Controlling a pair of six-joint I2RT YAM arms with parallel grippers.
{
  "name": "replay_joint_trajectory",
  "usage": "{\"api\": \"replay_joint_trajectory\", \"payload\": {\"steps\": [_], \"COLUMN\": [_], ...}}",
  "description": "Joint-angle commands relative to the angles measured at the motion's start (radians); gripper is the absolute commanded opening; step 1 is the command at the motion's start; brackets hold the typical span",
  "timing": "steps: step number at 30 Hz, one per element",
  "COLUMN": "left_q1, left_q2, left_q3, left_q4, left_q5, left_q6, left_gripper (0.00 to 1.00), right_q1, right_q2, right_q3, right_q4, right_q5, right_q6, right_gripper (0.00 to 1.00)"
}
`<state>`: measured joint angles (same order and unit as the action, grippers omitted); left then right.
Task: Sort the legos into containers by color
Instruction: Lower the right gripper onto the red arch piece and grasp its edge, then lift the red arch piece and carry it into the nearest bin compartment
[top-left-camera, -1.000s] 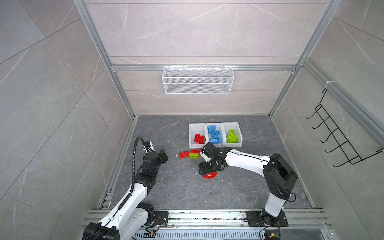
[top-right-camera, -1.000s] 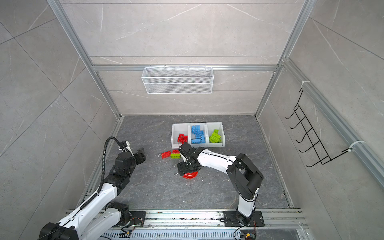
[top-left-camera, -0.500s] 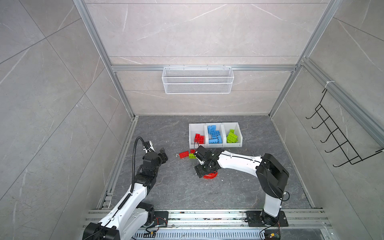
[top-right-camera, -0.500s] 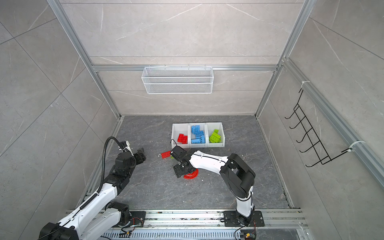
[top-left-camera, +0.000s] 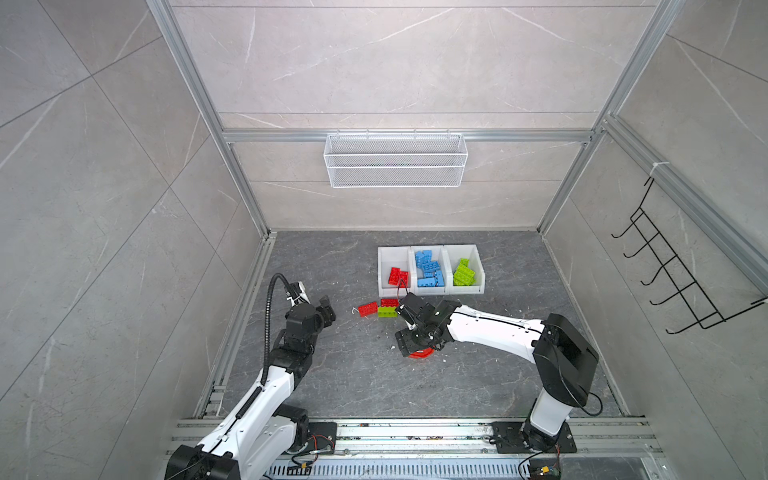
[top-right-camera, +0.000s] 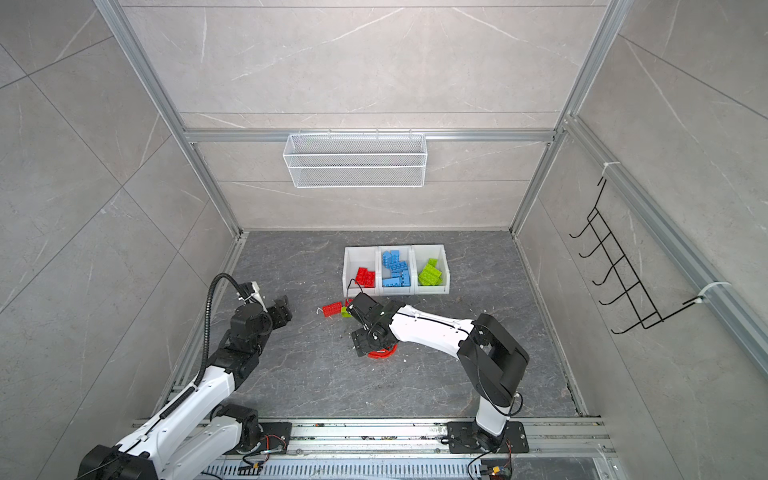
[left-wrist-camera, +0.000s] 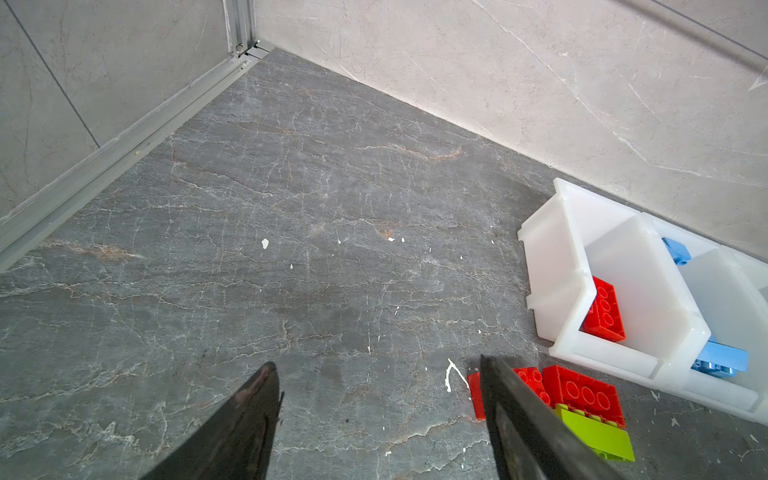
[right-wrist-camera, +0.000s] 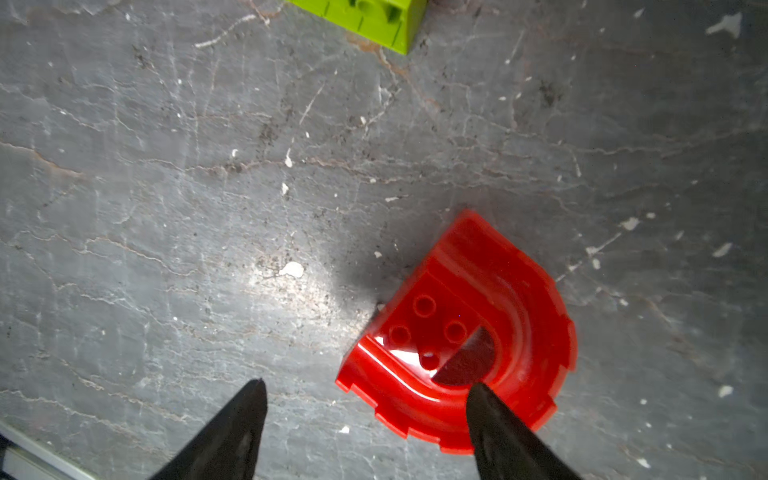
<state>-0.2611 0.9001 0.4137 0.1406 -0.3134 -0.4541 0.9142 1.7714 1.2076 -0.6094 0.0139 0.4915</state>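
Observation:
The red arch lego's tubed block below has an open gap beside its tubes for one finger, so my right gripper will next lower its fingers on both sides of the block.
The containers are three joined white bins near the back. They hold red, blue and lime green legos, from left to right in both top views. Two red legos and a green lego lie loose on the floor in front of the bins. A red arch lego lies flat on the floor. My right gripper stands open low over it, one fingertip above the arch's rim and the other over bare floor. My left gripper hangs open and empty, left of the loose legos.
A white wire mesh basket hangs on the back wall and a black hook rack on the right wall. Aluminium rails run along the front and left edges of the floor. White flecks dot the grey floor.
My right gripper has shifted a little to the left and down over the red arch, which stays on the floor. The left arm has not moved.

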Motion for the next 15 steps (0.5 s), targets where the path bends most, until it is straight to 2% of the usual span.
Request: {"api": "replay_joint_trajectory", "payload": {"steps": [1, 15], "left_q1": [0.006, 0.008], "left_q2": [-0.008, -0.015], "left_q3": [0.005, 0.006], "left_q4": [0.016, 0.013], "left_q5": [-0.009, -0.013], "left_q6": [-0.014, -0.013], "left_gripper": [0.78, 0.78], "right_q1": [0.002, -0.006], "right_q2": [0.028, 0.134], "right_q3": [-0.015, 0.056], "right_q4": [0.020, 0.012], "right_q5": [0.016, 0.021], "right_q6": [0.027, 0.005], "right_gripper": [0.79, 0.79]}}
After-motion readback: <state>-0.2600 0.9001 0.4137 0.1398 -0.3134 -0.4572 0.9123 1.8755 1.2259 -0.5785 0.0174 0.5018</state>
